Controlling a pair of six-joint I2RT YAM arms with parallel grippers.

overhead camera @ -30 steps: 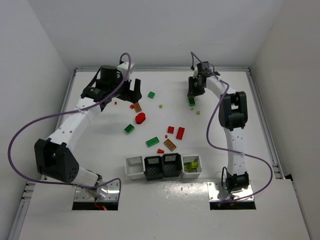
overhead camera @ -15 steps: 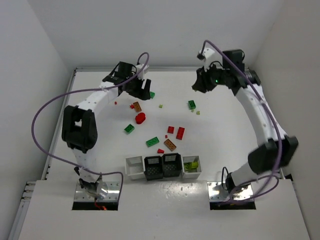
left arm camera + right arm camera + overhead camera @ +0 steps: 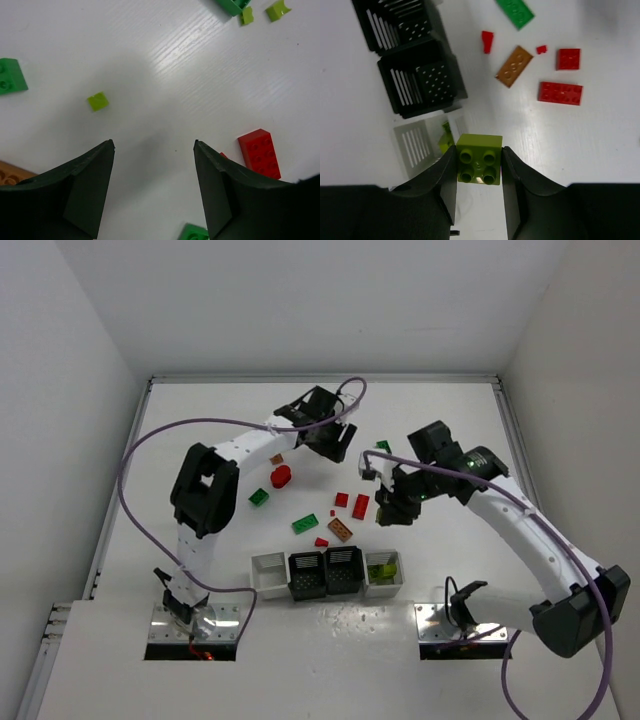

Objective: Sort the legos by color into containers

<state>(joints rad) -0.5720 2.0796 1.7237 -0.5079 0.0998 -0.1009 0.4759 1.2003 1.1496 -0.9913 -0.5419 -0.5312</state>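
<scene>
The yellow-green pieces already lie in a white bin, so the robot will move its right gripper back over that bin's opening (image 3: pixel 383 575) (image 3: pixel 426 142) and release the matching yellow-green lego inside.
My right gripper (image 3: pixel 479 150) is shut on a yellow-green four-stud brick (image 3: pixel 479 159). It holds the brick above the table beside the right white bin (image 3: pixel 422 142), which holds yellow-green pieces. In the top view this gripper (image 3: pixel 390 508) is behind the row of containers (image 3: pixel 270 562). My left gripper (image 3: pixel 153 145) is open and empty over bare table, far back in the top view (image 3: pixel 335 440). A small yellow-green stud (image 3: pixel 98 101) lies ahead of it to the left and a red brick (image 3: pixel 259 152) to its right. Loose red (image 3: pixel 360 506), green (image 3: pixel 305 524) and orange-brown (image 3: pixel 340 530) legos lie mid-table.
The two black slotted bins (image 3: pixel 422 75) are next to the white one. A red rounded piece (image 3: pixel 281 477) and a green brick (image 3: pixel 259 497) lie to the left. A green brick (image 3: pixel 383 447) lies near the back. White walls enclose the table.
My right arm has swung from the table's back toward the bins, now holding the yellow-green brick. My left gripper has moved rightward along the back of the table.
</scene>
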